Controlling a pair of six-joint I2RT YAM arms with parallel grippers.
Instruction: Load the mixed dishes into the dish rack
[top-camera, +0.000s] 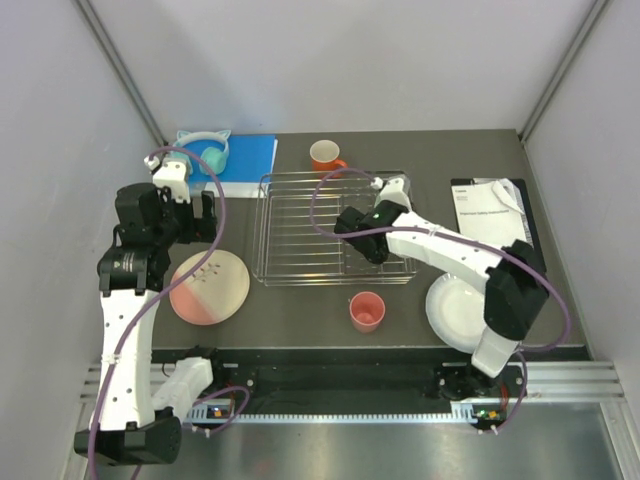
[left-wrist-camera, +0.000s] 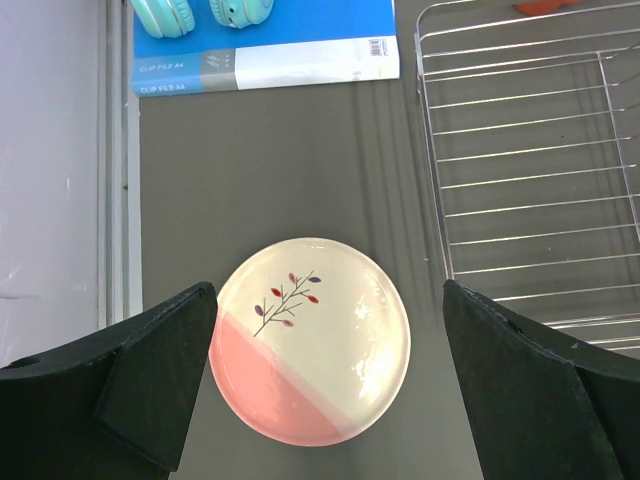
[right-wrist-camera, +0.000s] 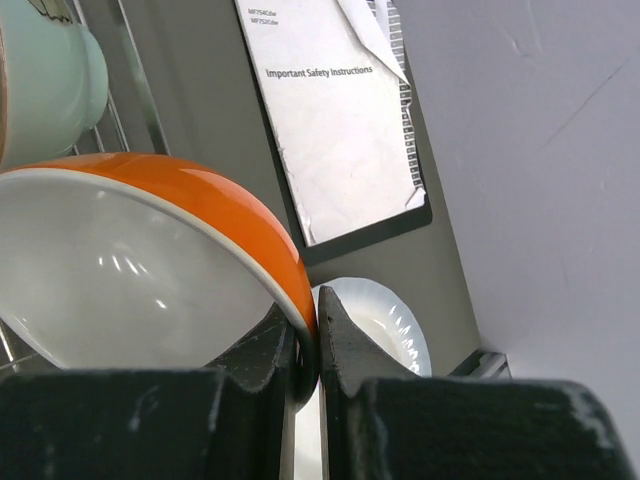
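Observation:
My right gripper holds the tilted orange bowl. Next, it should lower the bowl into the rack, onto the wires beside the mint-green bowl (top-camera: 377, 250).
The silver wire dish rack (top-camera: 300, 225) stands mid-table. My right gripper (right-wrist-camera: 306, 315) is shut on the rim of the white-inside orange bowl (right-wrist-camera: 130, 260) and holds it tilted over the rack's right part; in the top view the gripper (top-camera: 362, 245) hides the bowl. The mint-green bowl (right-wrist-camera: 45, 85) lies by the rack wires beside it. My left gripper (left-wrist-camera: 330, 295) is open, hovering above the pink-and-cream sprig plate (left-wrist-camera: 310, 340), which lies on the table left of the rack (left-wrist-camera: 530, 150). The orange mug (top-camera: 325, 155), pink cup (top-camera: 366, 311) and white plate (top-camera: 452, 312) rest on the table.
Teal cat-ear headphones (top-camera: 207, 150) lie on a blue folder (top-camera: 248, 155) at the back left. A black clipboard with white paper (top-camera: 490, 210) lies right of the rack, also in the right wrist view (right-wrist-camera: 340, 120). Grey walls close in on three sides.

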